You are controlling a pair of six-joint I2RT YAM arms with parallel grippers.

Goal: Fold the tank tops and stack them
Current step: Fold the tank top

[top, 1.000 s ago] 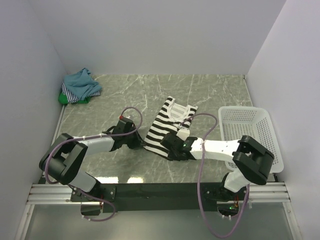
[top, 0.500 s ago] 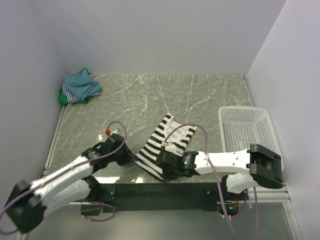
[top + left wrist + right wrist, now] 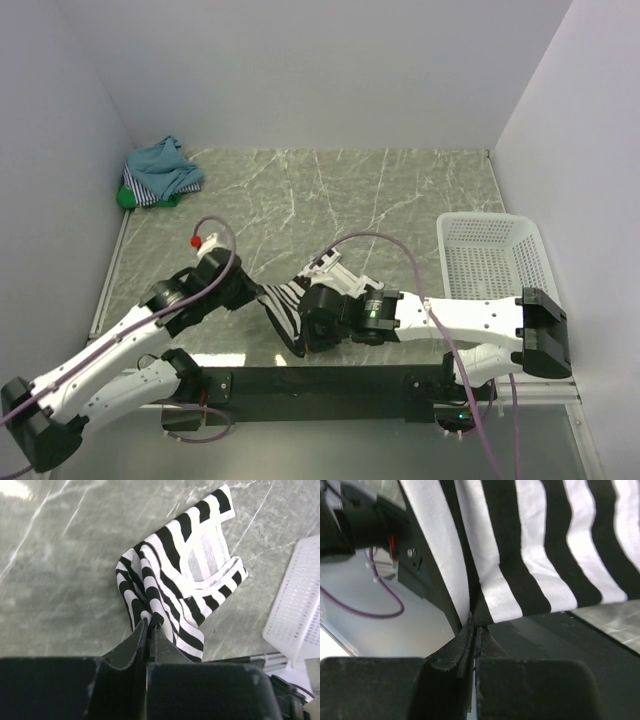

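My left gripper should move outward and down to let go of the hem corner on the far strap [image 3: 223, 503], which lies flat outward of it, ready to be covered.
A black-and-white striped tank top [image 3: 288, 303] [image 3: 185, 575] [image 3: 545, 550] hangs bunched between both arms near the table's front edge, its neckline end trailing on the marble behind. My left gripper [image 3: 258, 292] [image 3: 150, 625] is shut on one corner of its hem. My right gripper [image 3: 303, 345] [image 3: 476, 625] is shut on the opposite hem corner, lifted over the marble just behind the black front rail. A pile of other tank tops [image 3: 160, 172], teal on top with blue-white stripes and green beneath, lies in the far left corner.
A white lattice basket [image 3: 498, 262] [image 3: 300, 615] stands at the right edge of the marble table [image 3: 400, 200]. White walls close the space on three sides. The black mounting rail [image 3: 330, 380] runs along the front.
Both grippers have pulled the striped tank top toward the front edge and to the left; the cloth, earlier spread flat mid-table, is now gathered and lifted at its hem.
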